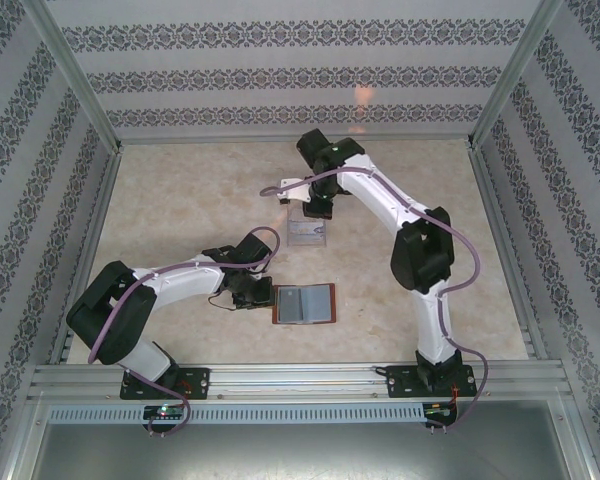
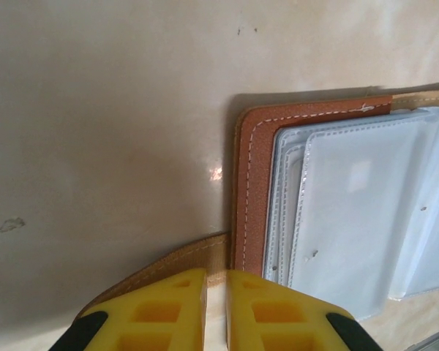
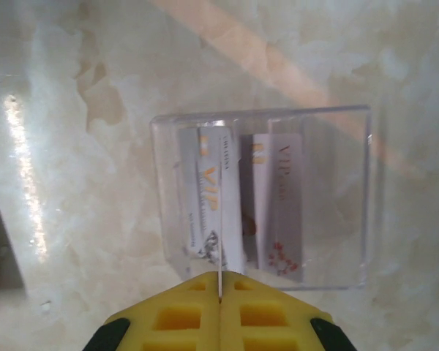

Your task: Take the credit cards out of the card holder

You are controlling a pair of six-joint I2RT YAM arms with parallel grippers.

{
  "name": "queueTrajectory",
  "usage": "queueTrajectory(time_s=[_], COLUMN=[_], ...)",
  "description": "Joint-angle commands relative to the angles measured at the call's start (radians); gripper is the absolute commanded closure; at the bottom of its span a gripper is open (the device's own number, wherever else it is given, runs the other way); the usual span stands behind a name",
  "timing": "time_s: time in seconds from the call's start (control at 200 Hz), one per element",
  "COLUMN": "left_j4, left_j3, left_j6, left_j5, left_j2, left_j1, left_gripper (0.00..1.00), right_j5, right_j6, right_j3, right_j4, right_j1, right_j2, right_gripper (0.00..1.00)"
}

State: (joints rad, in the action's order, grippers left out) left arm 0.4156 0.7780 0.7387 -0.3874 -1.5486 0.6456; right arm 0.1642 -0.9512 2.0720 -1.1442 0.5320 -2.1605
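My right gripper needs to lower toward the clear plastic box (image 1: 308,233) and let go of the credit card into it, since other white VIP cards are already standing there.
The card holder (image 1: 303,304) lies open on the table, reddish-brown leather (image 2: 250,190) around pale clear pockets (image 2: 351,212). My left gripper (image 2: 216,292) is at its left edge (image 1: 256,296), slightly open over the brown closing tab (image 2: 175,259). My right gripper (image 1: 315,210) hangs over a clear plastic box (image 1: 308,233). It is shut (image 3: 219,289) on a credit card (image 3: 219,248), seen edge-on as a thin white line reaching down into the box. Two white credit cards with VIP lettering (image 3: 202,190) (image 3: 278,205) stand inside the box.
The clear box (image 3: 351,190) stands at the middle back of the beige marbled table (image 1: 180,200). Patterned walls and metal rails (image 1: 90,110) close in the left, right and back sides. Bare table lies between box and card holder.
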Motion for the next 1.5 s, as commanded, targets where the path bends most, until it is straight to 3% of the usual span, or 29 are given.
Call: queueTrajectory(time_s=[0.0,0.26,0.58,0.744,1.044,1.274,1.494], left_j4=[0.0,0.004,0.005,0.007,0.012,0.014,0.016], left_j3=[-0.013,-0.018,-0.008,-0.008,0.015,0.023,0.019], left_j6=[0.014,0.018,0.016,0.016,0.0,-0.011,-0.023], left_j5=[0.018,0.025,0.024,0.024,0.022,0.017,0.019], left_j2=[0.014,0.017,0.01,0.012,0.001,0.008,0.017], left_j1=[-0.012,-0.015,-0.015,-0.015,-0.015,-0.015,-0.021], left_gripper=[0.85,0.86,0.86,0.85,0.86,0.86,0.87], right_j5=[-0.03,-0.033,-0.081,-0.123,-0.129,-0.022,-0.01], right_j6=[-0.07,-0.096,-0.09,-0.065,0.017,0.274,0.77], right_j3=[0.099,0.247,0.256,0.257,0.192,-0.078,-0.472], right_j4=[-0.102,-0.148,-0.151,-0.112,-0.019,0.175,0.492], right_j1=[-0.012,-0.013,-0.013,-0.016,-0.023,-0.018,-0.001], right_j2=[-0.064,-0.185,-0.245,-0.226,-0.093,0.122,0.371], right_gripper=[1.0,1.0,1.0,0.79,0.79,0.79,0.81])
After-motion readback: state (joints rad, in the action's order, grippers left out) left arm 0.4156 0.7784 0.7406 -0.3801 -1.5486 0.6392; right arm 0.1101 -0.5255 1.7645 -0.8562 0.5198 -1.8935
